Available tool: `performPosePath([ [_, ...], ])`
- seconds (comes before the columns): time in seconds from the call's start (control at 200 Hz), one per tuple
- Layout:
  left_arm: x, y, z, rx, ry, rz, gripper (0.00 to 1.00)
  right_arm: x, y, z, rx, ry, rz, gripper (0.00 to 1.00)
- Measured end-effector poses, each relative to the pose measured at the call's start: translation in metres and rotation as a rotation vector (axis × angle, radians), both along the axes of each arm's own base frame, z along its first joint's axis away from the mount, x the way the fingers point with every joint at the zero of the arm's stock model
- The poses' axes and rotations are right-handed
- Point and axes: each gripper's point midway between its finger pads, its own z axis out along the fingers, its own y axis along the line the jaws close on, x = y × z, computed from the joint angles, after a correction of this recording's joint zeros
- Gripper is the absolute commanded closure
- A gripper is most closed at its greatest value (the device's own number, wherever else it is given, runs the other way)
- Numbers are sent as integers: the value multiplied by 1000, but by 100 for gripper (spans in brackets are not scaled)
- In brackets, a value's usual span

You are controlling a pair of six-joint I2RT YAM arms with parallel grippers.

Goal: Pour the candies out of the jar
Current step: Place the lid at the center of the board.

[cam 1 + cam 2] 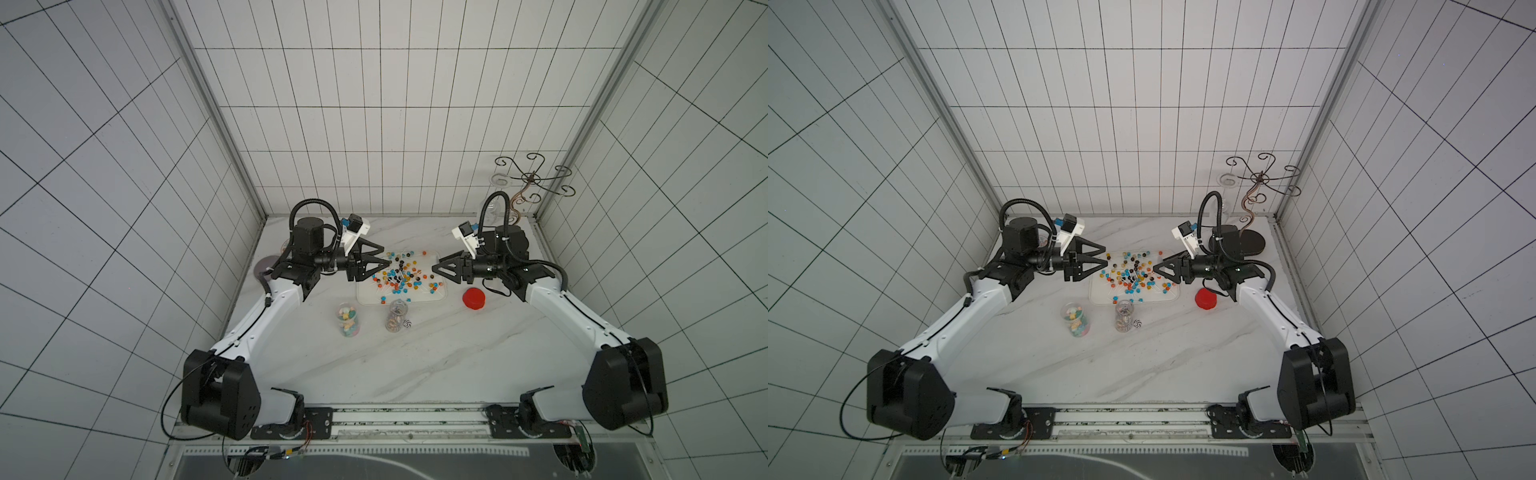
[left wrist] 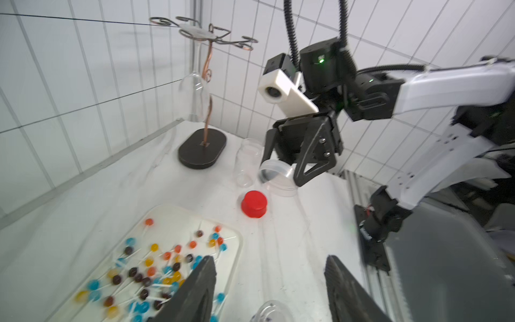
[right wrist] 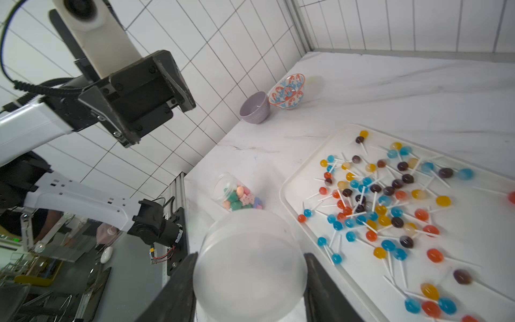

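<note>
Next, my right gripper turns to face down, lowers the clear lid beside the red lid (image 1: pixel 455 290) and releases it there, since the clear lid is still high above the table.
The candies (image 1: pixel 401 272), multicoloured balls on thin white sticks, lie scattered over the white tray (image 1: pixel 440 293) in both top views (image 1: pixel 1133 274) and in the wrist views (image 3: pixel 376 200) (image 2: pixel 147 273). My right gripper (image 3: pixel 250 255) is shut on a clear lid (image 3: pixel 250 264), which is held above the table by the tray's right end (image 2: pixel 278 178). My left gripper (image 2: pixel 269 259) is open with nothing between its fingers. It hovers over the tray's left end (image 1: pixel 384 255), facing the right gripper (image 1: pixel 436 270).
A red lid (image 1: pixel 474 298) lies right of the tray. In front of it stand a jar of pastel sweets (image 1: pixel 348 319) and a jar of swirl discs (image 1: pixel 397 316). An empty clear jar (image 2: pixel 246 161) and a glass rack (image 1: pixel 532 178) stand back right. Two bowls (image 3: pixel 255 107) sit back left.
</note>
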Motion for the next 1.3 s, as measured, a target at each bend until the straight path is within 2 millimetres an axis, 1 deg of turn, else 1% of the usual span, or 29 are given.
performPosePath([
  [0.08,2,-5,-14,72,-4,47,31,11,-8,-16,-59,34,-81,72],
  [0.185,-5,-18,-33,174,-11,70,28,26,-22,-40,-153,86,-205,72],
  [0.255,-11,-25,-44,232,-13,73,26,36,-34,-59,-224,123,-290,72],
  [0.33,-16,-30,-54,284,-15,76,24,43,-49,-87,-316,180,-371,72],
  [0.465,-20,-31,-69,368,-19,98,20,48,-73,-137,-471,285,-470,72],
  [0.53,-21,-32,-79,412,-15,105,18,49,-82,-154,-530,319,-504,71],
  [0.6,-21,-33,-91,460,-7,112,17,50,-90,-166,-577,338,-536,71],
  [0.77,-20,-35,-125,581,27,130,15,55,-105,-181,-652,344,-596,70],
  [0.99,-19,-39,-156,710,43,145,11,66,-112,-201,-715,358,-628,64],
  [1.065,-19,-40,-164,746,49,147,9,69,-113,-204,-725,359,-634,58],
  [1.24,-16,-44,-162,781,26,160,8,76,-113,-203,-724,346,-643,34],
  [1.3,-15,-45,-162,786,22,163,8,79,-112,-201,-720,339,-646,29],
])
